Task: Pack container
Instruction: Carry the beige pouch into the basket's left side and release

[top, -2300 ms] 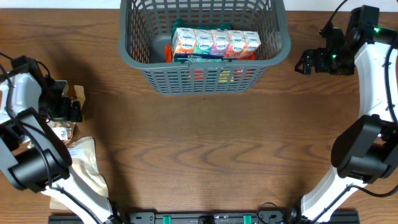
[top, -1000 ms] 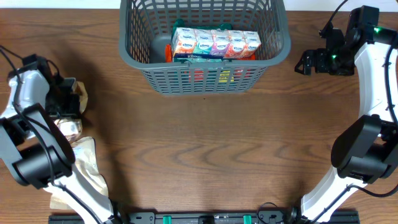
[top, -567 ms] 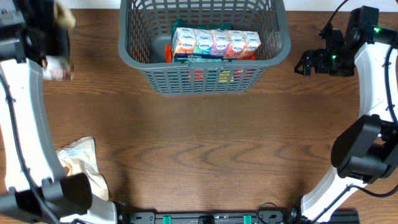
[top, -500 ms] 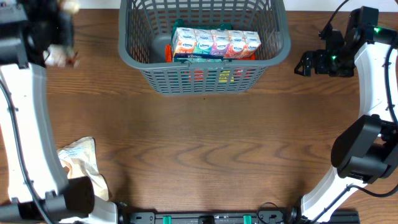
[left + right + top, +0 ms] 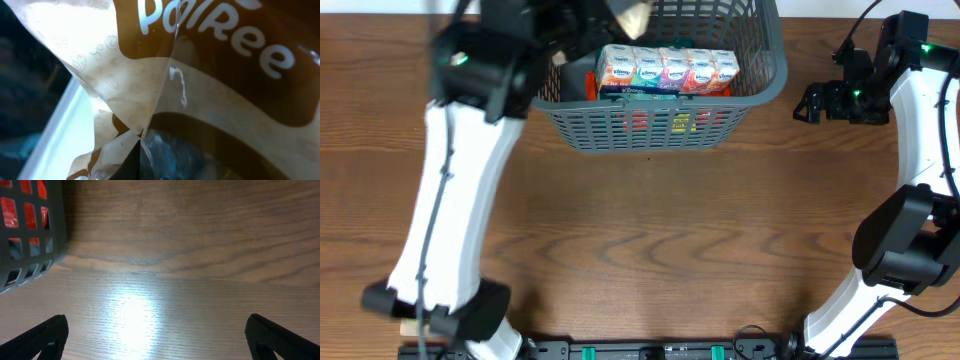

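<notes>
The left gripper needs to lower the cream snack packet (image 5: 633, 14) next into a gap at the basket's end (image 5: 577, 76) beside the tissue packs and release it there, since the gap is open below.
The container (image 5: 572, 118) is a dark grey lattice basket at the back middle of the table; one corner of it shows in the right wrist view (image 5: 31, 235). My left gripper (image 5: 608, 20) hangs, blurred, over the basket's left rear part, shut on a brown and cream snack packet (image 5: 633, 14). That packet (image 5: 210, 85) fills the left wrist view and hides the fingers. My right gripper (image 5: 812, 101) stands open to the right of the basket, low over bare wood (image 5: 160, 340), with nothing between its fingers.
Inside the basket lies a row of colourful tissue packs (image 5: 666, 71) with an orange item (image 5: 590, 86) beside them. Red and yellow packets (image 5: 665, 122) show through the front lattice. The left arm (image 5: 455, 200) stretches across the table's left side.
The left arm has lifted the snack packet from the left table edge and swung it up and right, over the basket. The right arm has not moved.
</notes>
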You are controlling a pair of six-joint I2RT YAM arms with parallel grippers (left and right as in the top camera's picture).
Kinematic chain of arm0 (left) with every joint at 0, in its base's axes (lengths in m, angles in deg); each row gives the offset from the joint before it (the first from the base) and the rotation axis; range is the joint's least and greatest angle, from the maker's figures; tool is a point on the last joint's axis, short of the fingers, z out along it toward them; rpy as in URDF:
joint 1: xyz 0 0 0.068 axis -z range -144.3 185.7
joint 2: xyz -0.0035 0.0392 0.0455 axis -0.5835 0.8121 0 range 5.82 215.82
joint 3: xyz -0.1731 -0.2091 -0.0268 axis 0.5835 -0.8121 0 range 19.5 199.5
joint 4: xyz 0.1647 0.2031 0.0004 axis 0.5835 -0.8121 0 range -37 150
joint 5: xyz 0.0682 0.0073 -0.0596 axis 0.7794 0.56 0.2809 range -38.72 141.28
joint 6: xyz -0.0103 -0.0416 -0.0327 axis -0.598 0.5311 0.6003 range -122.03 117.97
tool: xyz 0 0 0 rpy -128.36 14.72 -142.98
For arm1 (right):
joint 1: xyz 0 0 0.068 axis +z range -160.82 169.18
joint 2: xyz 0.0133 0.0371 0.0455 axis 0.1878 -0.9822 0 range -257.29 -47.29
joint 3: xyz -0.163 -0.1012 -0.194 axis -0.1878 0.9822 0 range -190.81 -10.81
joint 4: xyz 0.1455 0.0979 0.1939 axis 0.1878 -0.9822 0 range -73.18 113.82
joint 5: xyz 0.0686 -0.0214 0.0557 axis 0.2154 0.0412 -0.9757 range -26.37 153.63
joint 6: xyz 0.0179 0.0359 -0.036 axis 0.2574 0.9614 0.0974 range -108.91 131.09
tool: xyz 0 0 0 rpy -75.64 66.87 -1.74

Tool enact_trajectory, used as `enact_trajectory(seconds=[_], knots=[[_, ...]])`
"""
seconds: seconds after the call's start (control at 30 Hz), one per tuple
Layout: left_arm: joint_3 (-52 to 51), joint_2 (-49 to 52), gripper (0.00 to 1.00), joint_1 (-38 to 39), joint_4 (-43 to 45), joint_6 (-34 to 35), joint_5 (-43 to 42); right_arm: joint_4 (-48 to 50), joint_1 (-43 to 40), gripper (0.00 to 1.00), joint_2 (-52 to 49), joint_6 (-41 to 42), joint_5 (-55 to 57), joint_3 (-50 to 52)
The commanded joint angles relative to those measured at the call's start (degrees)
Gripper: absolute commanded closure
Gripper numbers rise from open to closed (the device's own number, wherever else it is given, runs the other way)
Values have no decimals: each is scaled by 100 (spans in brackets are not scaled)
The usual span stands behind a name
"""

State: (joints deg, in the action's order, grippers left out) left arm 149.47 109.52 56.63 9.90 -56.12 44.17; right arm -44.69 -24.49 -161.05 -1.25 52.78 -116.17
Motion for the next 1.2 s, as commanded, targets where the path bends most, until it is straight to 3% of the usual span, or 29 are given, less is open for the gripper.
enact_trajectory(seconds=[0.0, 0.37, 0.47, 0.53, 0.73, 1.17], knots=[[24, 592, 94, -76, 229, -848, 24, -7, -50, 1, 17, 4, -9, 15], [22, 2138, 94, -332, 247, -767, 26, -33, -50, 1, 17, 4, -9, 15], [22, 2240, 78, -387, 229, -756, 24, -48, -50, 1, 17, 0, -7, 15], [17, 2253, 60, -426, 214, -741, 24, -48, -50, 1, 17, 2, -7, 15], [17, 2208, 28, -584, 170, -144, 24, -48, -50, 0, 17, -50, -7, 15], [17, 739, 27, -656, 24, 109, 293, -46, -50, 1, 17, -61, -9, 15]])
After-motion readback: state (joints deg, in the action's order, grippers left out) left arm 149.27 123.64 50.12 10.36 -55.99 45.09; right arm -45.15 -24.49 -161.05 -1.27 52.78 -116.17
